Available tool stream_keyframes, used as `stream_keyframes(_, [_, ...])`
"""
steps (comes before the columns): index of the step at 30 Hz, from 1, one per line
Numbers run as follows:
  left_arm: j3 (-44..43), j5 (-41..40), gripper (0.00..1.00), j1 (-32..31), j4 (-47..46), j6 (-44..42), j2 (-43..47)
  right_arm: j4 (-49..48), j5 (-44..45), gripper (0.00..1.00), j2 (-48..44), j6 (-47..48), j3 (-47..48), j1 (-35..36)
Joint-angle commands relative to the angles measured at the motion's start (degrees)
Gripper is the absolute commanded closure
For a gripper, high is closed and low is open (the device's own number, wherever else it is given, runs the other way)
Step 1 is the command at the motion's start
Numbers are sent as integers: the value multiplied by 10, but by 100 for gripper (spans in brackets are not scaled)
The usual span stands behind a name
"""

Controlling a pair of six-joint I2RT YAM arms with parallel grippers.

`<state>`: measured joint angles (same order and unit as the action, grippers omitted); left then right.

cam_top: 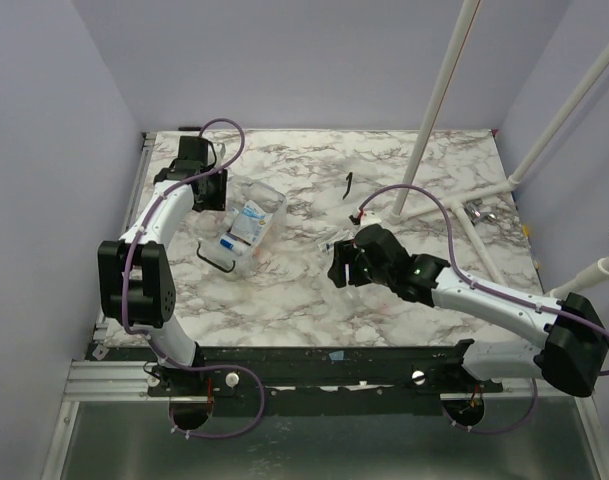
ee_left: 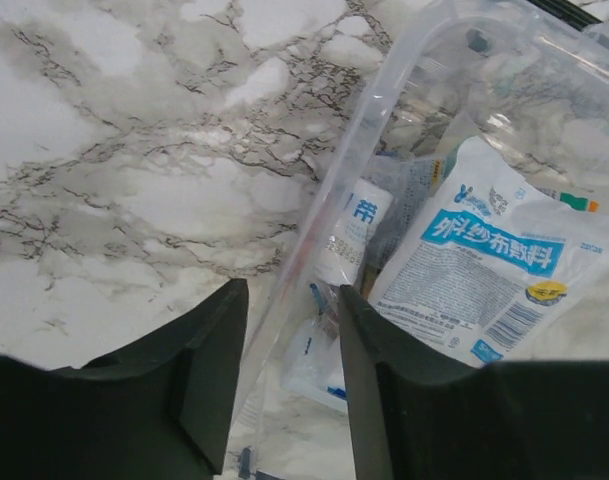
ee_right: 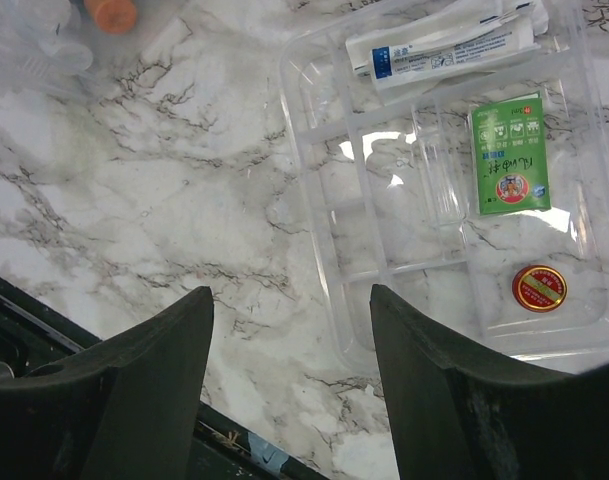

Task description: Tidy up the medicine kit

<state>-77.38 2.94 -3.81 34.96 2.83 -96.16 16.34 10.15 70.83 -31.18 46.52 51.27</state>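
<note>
I will next move my right gripper to its right in the wrist view to the clear tray's slanting middle piece (ee_right: pixel 440 168) below, turn to match it and lower.
The medicine kit (cam_top: pixel 252 222), a clear box with a black handle (cam_top: pixel 216 258), lies open at the left of the marble table. It holds a white-and-blue packet (ee_left: pixel 494 265) and a small white box (ee_left: pixel 356 225). My left gripper (ee_left: pixel 294 290) straddles the kit's clear side wall (ee_left: pixel 384 130), one finger outside and one inside, with gaps still showing. My right gripper (ee_right: pixel 291 290) hangs open over bare marble beside a clear divided tray (ee_right: pixel 314 150). The tray holds a white tube (ee_right: pixel 444 45), a green packet (ee_right: pixel 509 155) and a red round tin (ee_right: pixel 539 288).
An orange-capped bottle (ee_right: pixel 112 12) stands near clear plastic pieces beyond the tray. A small black item (cam_top: pixel 348 185) lies mid-table. White pipes (cam_top: pixel 439 110) rise at the back right, with a metal fitting (cam_top: pixel 479 212) at their foot. The table's dark front edge (ee_right: pixel 44 320) is close below my right gripper.
</note>
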Motion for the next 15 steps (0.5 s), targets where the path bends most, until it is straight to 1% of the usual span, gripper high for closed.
stream_keyframes(1, [2, 19, 64, 3, 19, 19, -23, -7, -7, 33, 7, 3, -4, 2])
stream_keyframes(3, [1, 23, 71, 3, 23, 31, -32, -2, -6, 33, 10, 4, -1, 2])
stream_keyframes(8, [17, 26, 81, 3, 15, 54, -21, 12, 14, 33, 10, 10, 4, 2])
stream_keyframes(11, [31, 24, 92, 3, 17, 69, -5, 23, 46, 33, 13, 12, 11, 2])
stream_keyframes(15, [64, 23, 98, 2, 14, 97, 30, 48, 95, 33, 32, 29, 35, 2])
